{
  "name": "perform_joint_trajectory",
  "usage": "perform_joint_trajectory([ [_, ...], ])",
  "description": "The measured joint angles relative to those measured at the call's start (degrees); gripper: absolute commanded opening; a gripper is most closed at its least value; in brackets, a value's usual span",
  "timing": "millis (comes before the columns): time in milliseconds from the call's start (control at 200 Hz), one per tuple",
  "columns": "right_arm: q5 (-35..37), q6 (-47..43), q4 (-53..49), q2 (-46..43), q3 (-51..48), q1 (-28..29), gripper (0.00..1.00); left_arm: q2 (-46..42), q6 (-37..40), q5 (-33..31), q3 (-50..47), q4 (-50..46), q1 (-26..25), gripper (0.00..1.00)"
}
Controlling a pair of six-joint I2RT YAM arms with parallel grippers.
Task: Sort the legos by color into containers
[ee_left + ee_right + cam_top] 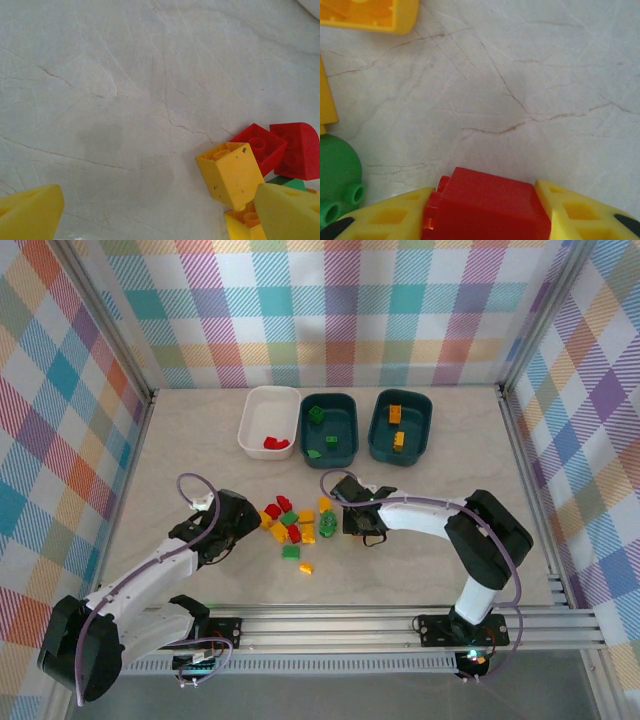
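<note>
My right gripper needs to raise the red lego it is holding next and swing it outward over the white tub of red bricks to release it.
A loose pile of red, green and yellow legos (292, 525) lies mid-table. My right gripper (350, 518) is at the pile's right edge. In the right wrist view the right gripper (487, 212) is shut on a red lego (490, 195), which touches both yellow fingers just above the table. My left gripper (250, 525) sits at the pile's left edge. In the left wrist view the left gripper (160, 210) is wide open over bare table, with a yellow lego (230, 172) and red legos (257, 147) by its right finger. The containers stand in a row at the back.
The white tub (268, 410) holds red bricks (275, 443). The middle teal tub (342, 420) holds green bricks (316, 414). The right teal tub (417, 430) holds orange bricks (395, 412). A green brick (337, 180) lies left of my right fingers. Plaid walls enclose the table.
</note>
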Motion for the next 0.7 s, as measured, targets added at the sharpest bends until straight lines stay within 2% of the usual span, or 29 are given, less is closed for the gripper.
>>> perform_joint_trajectory([
  [215,1.03,-3.87,0.63,-4.44,0.98,1.2,0.4,-0.02,0.22,0.24,-0.04,0.04,0.76,1.0],
  [365,-0.07,-9.68,3.67,-4.22,8.83,1.18,0.38,2.78,0.42,4.72,-0.09,1.16,4.17,1.0],
  [505,-2.82,-15.63,8.85,2.05,19.3,0.94,0.38,5.35,0.81,9.14,-0.09,1.55,5.64,1.0],
  [705,-7.96,-22.12,12.72,15.3,33.48,-0.11,0.39,3.02,1.25,11.74,-1.62,1.6,5.77,1.0],
])
